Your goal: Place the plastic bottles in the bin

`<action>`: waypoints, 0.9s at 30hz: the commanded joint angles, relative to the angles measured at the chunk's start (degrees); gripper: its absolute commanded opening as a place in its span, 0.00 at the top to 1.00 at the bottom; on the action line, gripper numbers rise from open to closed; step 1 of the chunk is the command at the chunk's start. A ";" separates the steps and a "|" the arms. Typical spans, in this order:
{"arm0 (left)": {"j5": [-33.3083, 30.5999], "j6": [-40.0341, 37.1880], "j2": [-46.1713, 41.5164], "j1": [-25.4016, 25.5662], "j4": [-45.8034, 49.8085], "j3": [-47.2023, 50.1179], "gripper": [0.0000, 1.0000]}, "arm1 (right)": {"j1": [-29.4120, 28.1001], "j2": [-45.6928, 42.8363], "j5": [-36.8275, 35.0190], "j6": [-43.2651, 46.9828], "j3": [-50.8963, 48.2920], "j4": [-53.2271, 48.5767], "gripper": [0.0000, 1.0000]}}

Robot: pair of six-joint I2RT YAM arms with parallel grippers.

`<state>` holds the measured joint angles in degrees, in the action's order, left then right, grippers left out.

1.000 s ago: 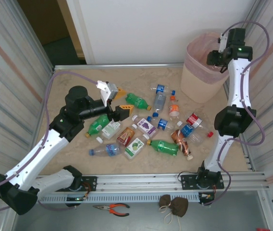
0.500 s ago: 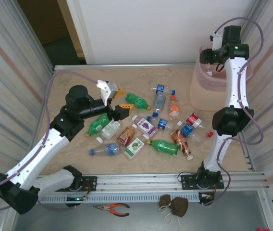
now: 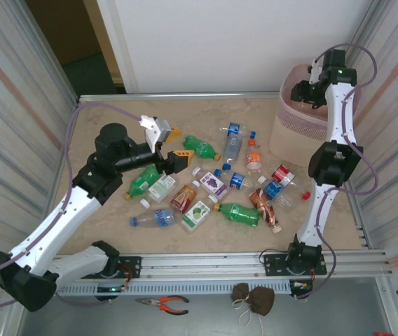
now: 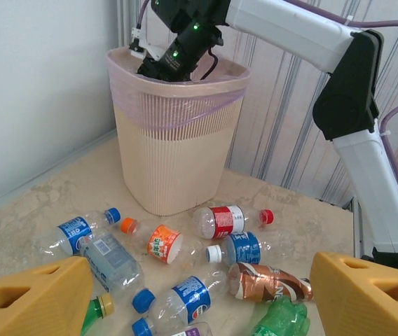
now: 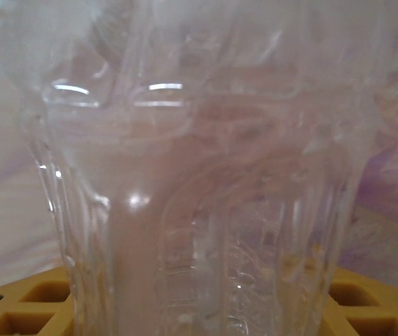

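Note:
The clear bottle already hangs within the bin's rim, so my right gripper will next go farther down into the bin, whose inside lies below, and release it there.
Several plastic bottles lie scattered mid-table: a green one point(image 3: 200, 147), a white fruit-labelled one point(image 3: 197, 213), a clear blue-labelled one point(image 3: 155, 218), a red-labelled one point(image 4: 223, 220) and an orange-labelled one point(image 4: 162, 243). My left gripper point(image 3: 176, 145) hovers open over their left side, its yellow fingers point(image 4: 31, 294) wide apart with nothing between them. The pale pink-beige bin point(image 3: 290, 136) stands at the back right. My right gripper point(image 3: 303, 91) is in the bin's mouth point(image 4: 178, 66), shut on a clear bottle point(image 5: 199, 175) whose ribbed body hides most of the bin's inside.
A crushed copper-coloured bottle point(image 3: 263, 206) lies near the right arm's base. Orange-handled pliers point(image 3: 164, 302) and a small brown pouch point(image 3: 254, 297) rest below the table's front rail. Corrugated walls close in both sides.
My right gripper has swung slightly left and dipped into the bin's mouth with the clear bottle; the bin has shifted a little. The left arm has stayed still.

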<state>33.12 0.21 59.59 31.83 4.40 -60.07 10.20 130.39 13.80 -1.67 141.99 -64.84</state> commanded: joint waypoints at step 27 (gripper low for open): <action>-0.03 0.75 1.88 -0.63 -1.22 -0.69 0.18 | -2.72 12.04 15.18 -3.57 4.61 12.33 0.11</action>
<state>33.10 0.23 61.45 31.81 4.45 -60.07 8.34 141.58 24.23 -5.74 144.77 -56.27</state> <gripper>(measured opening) 0.817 0.891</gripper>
